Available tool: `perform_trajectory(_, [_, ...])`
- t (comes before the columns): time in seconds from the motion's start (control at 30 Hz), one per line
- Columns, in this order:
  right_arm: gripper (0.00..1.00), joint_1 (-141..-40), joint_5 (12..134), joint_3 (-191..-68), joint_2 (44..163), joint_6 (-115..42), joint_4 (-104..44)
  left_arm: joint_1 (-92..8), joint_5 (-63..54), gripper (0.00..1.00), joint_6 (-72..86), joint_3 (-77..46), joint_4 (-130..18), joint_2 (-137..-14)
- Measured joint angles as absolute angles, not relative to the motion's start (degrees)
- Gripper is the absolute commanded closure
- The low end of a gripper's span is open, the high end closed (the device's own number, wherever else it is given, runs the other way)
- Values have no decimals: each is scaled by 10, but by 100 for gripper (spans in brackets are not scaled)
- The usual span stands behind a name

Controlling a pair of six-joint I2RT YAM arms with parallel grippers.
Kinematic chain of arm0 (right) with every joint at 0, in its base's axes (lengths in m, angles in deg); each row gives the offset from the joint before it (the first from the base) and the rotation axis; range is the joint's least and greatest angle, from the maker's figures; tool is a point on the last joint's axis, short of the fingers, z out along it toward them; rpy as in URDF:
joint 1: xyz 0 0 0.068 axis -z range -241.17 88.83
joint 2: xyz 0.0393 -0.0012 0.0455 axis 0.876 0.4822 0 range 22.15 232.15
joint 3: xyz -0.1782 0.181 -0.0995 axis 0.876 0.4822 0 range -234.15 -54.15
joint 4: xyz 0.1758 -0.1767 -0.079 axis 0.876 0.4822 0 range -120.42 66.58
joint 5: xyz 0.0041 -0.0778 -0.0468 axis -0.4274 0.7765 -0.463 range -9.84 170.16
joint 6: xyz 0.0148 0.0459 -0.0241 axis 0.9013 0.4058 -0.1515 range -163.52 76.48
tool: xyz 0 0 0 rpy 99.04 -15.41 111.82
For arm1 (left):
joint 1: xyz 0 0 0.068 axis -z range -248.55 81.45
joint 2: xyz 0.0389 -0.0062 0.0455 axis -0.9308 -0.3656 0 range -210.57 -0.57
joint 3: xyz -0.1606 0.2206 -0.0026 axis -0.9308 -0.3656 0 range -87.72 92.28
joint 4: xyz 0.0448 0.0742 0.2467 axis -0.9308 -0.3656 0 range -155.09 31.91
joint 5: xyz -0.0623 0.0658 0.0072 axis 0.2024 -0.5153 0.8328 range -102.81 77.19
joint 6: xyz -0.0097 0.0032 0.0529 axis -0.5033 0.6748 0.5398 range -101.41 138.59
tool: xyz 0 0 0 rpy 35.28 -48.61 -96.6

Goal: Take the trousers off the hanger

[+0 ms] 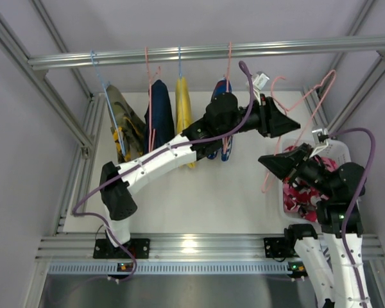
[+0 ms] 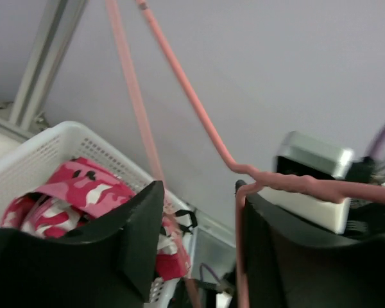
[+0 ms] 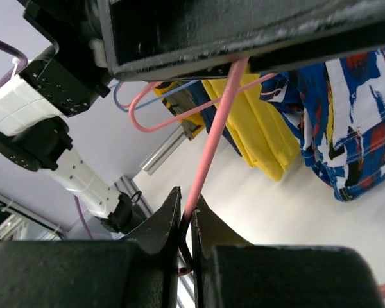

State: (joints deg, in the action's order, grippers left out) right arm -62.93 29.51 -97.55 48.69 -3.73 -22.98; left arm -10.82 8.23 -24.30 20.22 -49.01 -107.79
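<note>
My right gripper should next move the bare pink hanger point(image 1: 325, 90) outward and up onto the bar's empty part point(image 1: 283, 49) and let go of it, as the red-pink trousers are lying in the basket.
A bare pink hanger point(image 1: 325, 90) is off the rail, at the right. My right gripper point(image 1: 267, 164) is shut on its thin wire point(image 3: 213, 144). My left gripper point(image 1: 285, 120) is open; the hanger wire point(image 2: 295, 184) lies over the tip of one finger point(image 2: 276, 244) and the jaws stand only partly apart. The red-pink trousers point(image 1: 303, 194) lie in the white basket point(image 1: 341, 149), also in the left wrist view point(image 2: 83, 191). The blue trousers with red and white print point(image 3: 353, 125) hang from the rail on another pink hanger, partly hidden behind my left arm point(image 1: 223, 149).
A metal rail point(image 1: 179, 54) crosses the top with several hangers: a camouflage cloth point(image 1: 125, 122), a dark blue one point(image 1: 160, 112), a yellow one point(image 1: 183, 106). Frame posts stand on both sides. The basket point(image 2: 77, 144) sits at the table's right edge.
</note>
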Motion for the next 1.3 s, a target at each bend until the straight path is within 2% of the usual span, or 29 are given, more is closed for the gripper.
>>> perform_trajectory(0.03, [100, -629, 299, -986, 483, -47, -208, -108, 77, 33, -231, 198, -499, -1074])
perform_trajectory(0.07, [100, -629, 302, -999, 477, -55, -189, -109, 72, 5, -221, 191, -505, -1068])
perform_trajectory(0.1, [100, -629, 304, -1012, 472, -61, -168, -109, 67, 1, -206, 182, -509, -1061])
perform_trajectory(0.3, [100, -626, 295, -1052, 482, -84, -98, -112, 44, 1, -136, 123, -531, -995])
perform_trajectory(0.57, [100, -575, 239, -1046, 516, -16, -122, -117, 7, 1, -15, 65, -541, -918])
perform_trajectory(0.87, [100, -516, 122, -987, 589, 218, -374, -118, 0, 1, 96, -25, -522, -828])
perform_trajectory(1.1, [100, -516, 105, -984, 669, 418, -669, -118, 4, 1, 124, -26, -512, -817])
perform_trajectory(1.3, [100, -512, 113, -986, 731, 535, -820, -118, 6, 1, 128, -26, -513, -810])
